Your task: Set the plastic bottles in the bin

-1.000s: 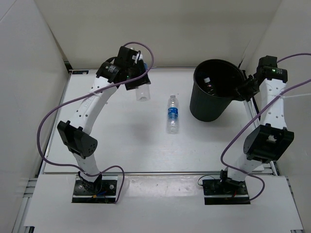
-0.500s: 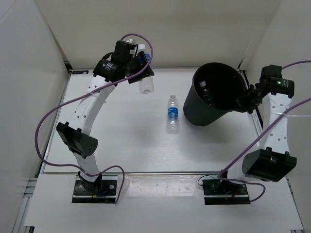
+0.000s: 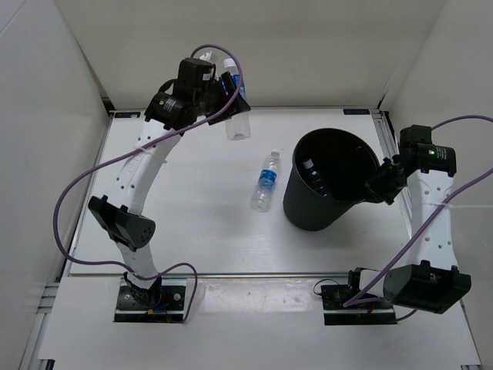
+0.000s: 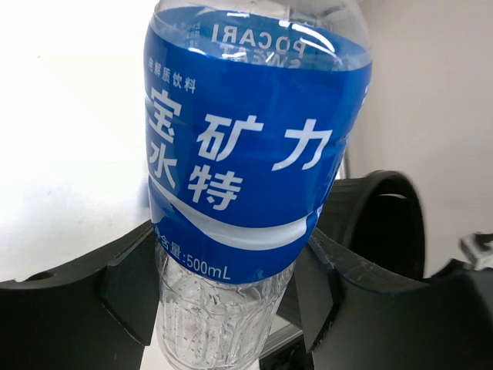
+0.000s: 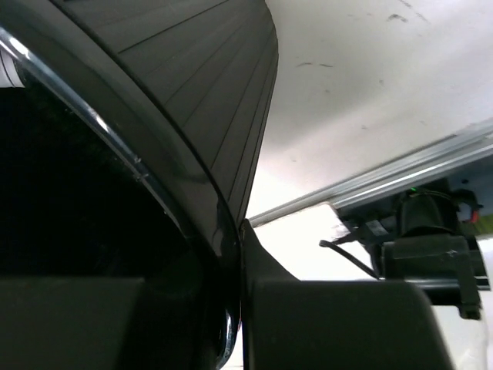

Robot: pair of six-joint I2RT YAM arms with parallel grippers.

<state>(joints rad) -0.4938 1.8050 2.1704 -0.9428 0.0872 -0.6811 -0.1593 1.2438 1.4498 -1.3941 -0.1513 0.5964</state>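
The bin stands to my left gripper's right in the top view, so the gripper will next go sideways over the bin's opening [image 3: 337, 163] [image 4: 391, 233] and release the bottle.
My left gripper [image 3: 232, 106] is shut on a clear bottle with a blue label [image 3: 236, 122] and holds it in the air over the table's far side. In the left wrist view the bottle [image 4: 254, 154] fills the frame between the fingers [image 4: 123, 289]. A second blue-labelled bottle [image 3: 264, 181] lies on the table just left of the black bin [image 3: 308, 212]. My right gripper [image 3: 379, 185] is shut on the bin's right rim [image 5: 192, 177]. The bin's rim also shows in the left wrist view [image 4: 385, 223]. Pale bits show inside the bin; I cannot tell what they are. The green bottle is out of view.
White walls close in the table at the back and on both sides. A metal rail [image 3: 389, 154] runs along the table's right edge, next to my right arm. Purple cables loop off both arms.
My right gripper has pulled the bin left and nearer, toward the table's middle. The lying bottle has shifted a little left and turned. My left gripper has raised its bottle and moved it slightly right.
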